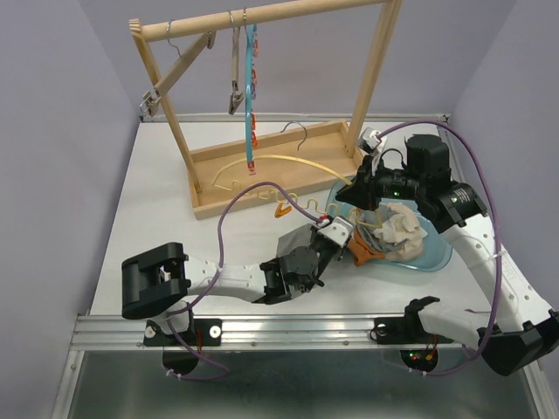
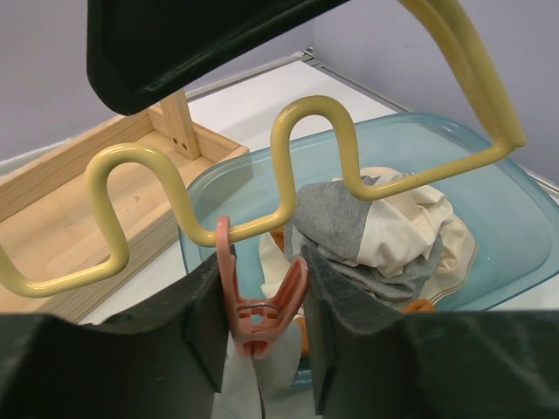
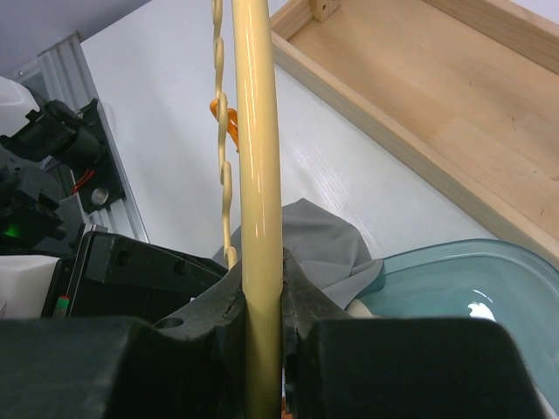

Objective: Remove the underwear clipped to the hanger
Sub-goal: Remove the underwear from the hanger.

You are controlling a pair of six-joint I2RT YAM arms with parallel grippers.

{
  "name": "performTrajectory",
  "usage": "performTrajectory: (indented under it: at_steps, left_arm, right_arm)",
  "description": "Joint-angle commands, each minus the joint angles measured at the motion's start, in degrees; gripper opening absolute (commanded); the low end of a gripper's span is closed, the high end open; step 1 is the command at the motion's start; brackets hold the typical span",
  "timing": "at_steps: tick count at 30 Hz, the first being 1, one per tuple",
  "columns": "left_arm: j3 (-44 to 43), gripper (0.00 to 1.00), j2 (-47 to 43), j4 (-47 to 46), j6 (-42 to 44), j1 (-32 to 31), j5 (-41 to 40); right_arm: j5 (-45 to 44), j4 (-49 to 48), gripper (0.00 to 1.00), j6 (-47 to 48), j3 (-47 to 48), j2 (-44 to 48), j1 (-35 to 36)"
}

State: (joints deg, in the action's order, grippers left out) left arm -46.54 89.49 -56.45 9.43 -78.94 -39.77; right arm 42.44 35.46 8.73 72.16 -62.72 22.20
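The yellow hanger comes free on the top bar's bare part (image 1: 316,8) next as my right gripper rises outward to release it, since that part lies above and outward of my gripper.
My right gripper (image 3: 262,297) is shut on the straight bar of the yellow hanger (image 3: 258,131) and holds it above the blue tub (image 1: 437,253). A salmon clip (image 2: 260,305) hangs from the hanger's wavy bar (image 2: 306,113). The left gripper (image 2: 262,323) has both pads pressed on the clip's two handles. A pale piece of cloth lies on the table below the clip, whose mouth is empty. Several underwear pieces (image 2: 376,227), grey, cream and orange, lie heaped in the tub. In the top view both grippers (image 1: 336,234) (image 1: 362,196) meet at the tub's left rim.
A wooden rack (image 1: 262,166) with a tray base stands behind. From its top rail hang a blue hanger (image 1: 251,87) and two wooden clip hangers. An orange clip (image 1: 281,208) dangles from the yellow hanger near the tray's front edge. Grey cloth (image 3: 327,244) lies under my left gripper.
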Motion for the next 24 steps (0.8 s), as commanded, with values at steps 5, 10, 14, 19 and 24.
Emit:
performTrajectory:
  at_steps: [5,10,14,19,24]
  left_arm:
    - [-1.2,0.32,-2.7,-3.3,0.0,0.1,1.2]
    - [0.5,0.52,-5.9,-2.8,-1.2,0.1,5.6]
    - [3.1,0.67,-9.9,-0.8,-2.9,0.1,10.5]
    - [6.8,0.74,-17.1,2.9,-5.1,0.1,15.8]
    - [10.9,0.76,-23.7,8.5,-6.1,0.1,17.7]
  right_arm:
    - [-0.1,-5.1,0.01,-0.3,-1.3,1.8,0.4]
    - [-1.8,-5.1,0.01,0.0,-1.7,2.4,0.4]
    - [-5.2,-5.0,0.01,0.1,-2.5,3.6,0.4]
    - [-11.1,-4.2,0.00,1.1,-3.5,5.3,0.4]
    - [-14.2,-2.9,0.01,2.8,-5.0,7.0,0.4]
